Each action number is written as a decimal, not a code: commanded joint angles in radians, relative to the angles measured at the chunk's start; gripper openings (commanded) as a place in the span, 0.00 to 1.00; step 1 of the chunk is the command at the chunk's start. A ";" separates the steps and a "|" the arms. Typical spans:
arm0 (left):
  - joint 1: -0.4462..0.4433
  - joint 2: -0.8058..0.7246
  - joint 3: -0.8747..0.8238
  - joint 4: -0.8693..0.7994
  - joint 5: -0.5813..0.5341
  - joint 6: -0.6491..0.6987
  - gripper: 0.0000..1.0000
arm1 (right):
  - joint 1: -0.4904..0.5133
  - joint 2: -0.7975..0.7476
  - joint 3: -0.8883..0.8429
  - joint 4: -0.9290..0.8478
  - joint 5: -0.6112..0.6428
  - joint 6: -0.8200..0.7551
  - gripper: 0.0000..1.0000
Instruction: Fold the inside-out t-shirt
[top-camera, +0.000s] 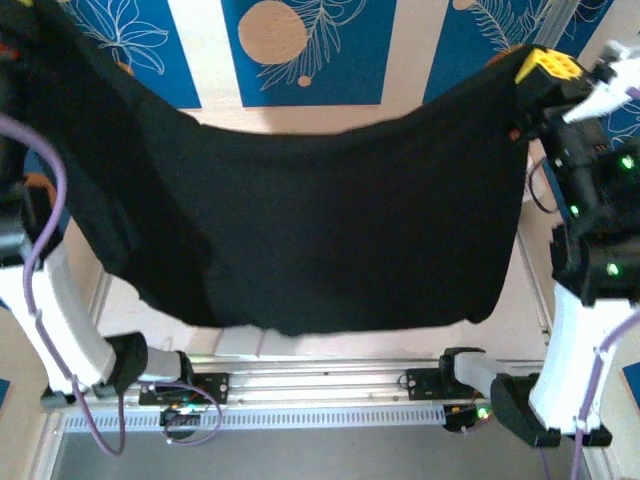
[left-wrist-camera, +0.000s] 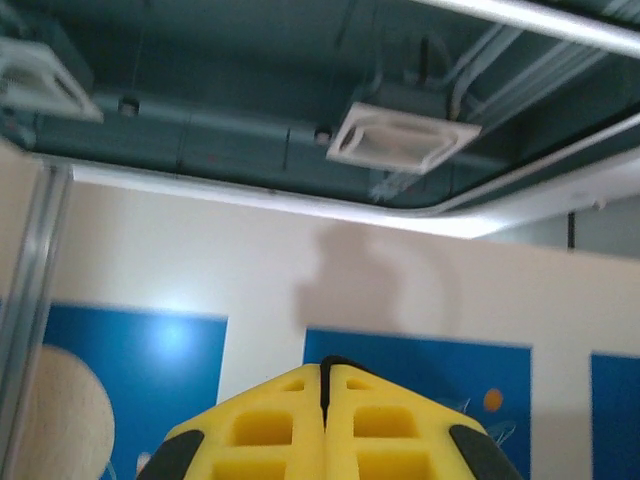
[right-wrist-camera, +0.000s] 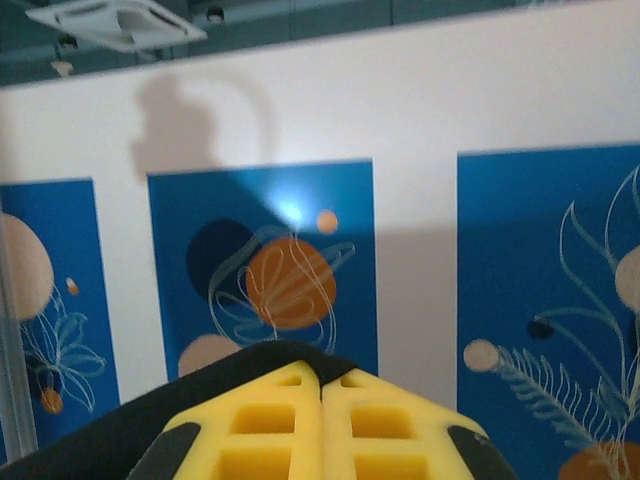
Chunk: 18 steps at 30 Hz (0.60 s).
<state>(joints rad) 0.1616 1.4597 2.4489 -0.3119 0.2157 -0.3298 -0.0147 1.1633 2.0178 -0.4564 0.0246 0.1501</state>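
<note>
The pale table's far side lies below and outward of my right gripper, so it will next move outward and down to release the hanging shirt's corner.
The inside-out t-shirt is a wide black cloth stretched in the air between both arms, sagging in the middle, with its lower hem hanging just above the near rail. My right gripper is raised at the upper right and shut on the shirt's top corner. In the right wrist view its yellow fingers meet with black cloth wrapped over the tip and left side. In the left wrist view my left gripper is shut, with a thin strip of black cloth pinched between the pads. Both wrists point upward.
Behind the shirt stands a wall with blue leaf-patterned panels. An aluminium rail carries the arm bases along the near edge. A strip of pale table shows at the right. A ceiling vent is overhead.
</note>
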 joint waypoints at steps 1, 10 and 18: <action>-0.024 0.159 -0.022 0.015 0.012 0.041 0.00 | -0.001 0.083 -0.064 0.086 0.041 -0.038 0.00; -0.085 0.638 0.037 0.116 -0.051 0.143 0.00 | 0.065 0.519 -0.100 0.254 0.057 0.012 0.00; -0.094 1.139 0.348 0.225 -0.155 0.138 0.29 | 0.079 1.395 0.908 -0.218 0.058 0.055 0.25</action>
<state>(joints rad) 0.0704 2.5954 2.7781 -0.2058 0.1219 -0.1940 0.0715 2.4004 2.6419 -0.4320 0.0589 0.1940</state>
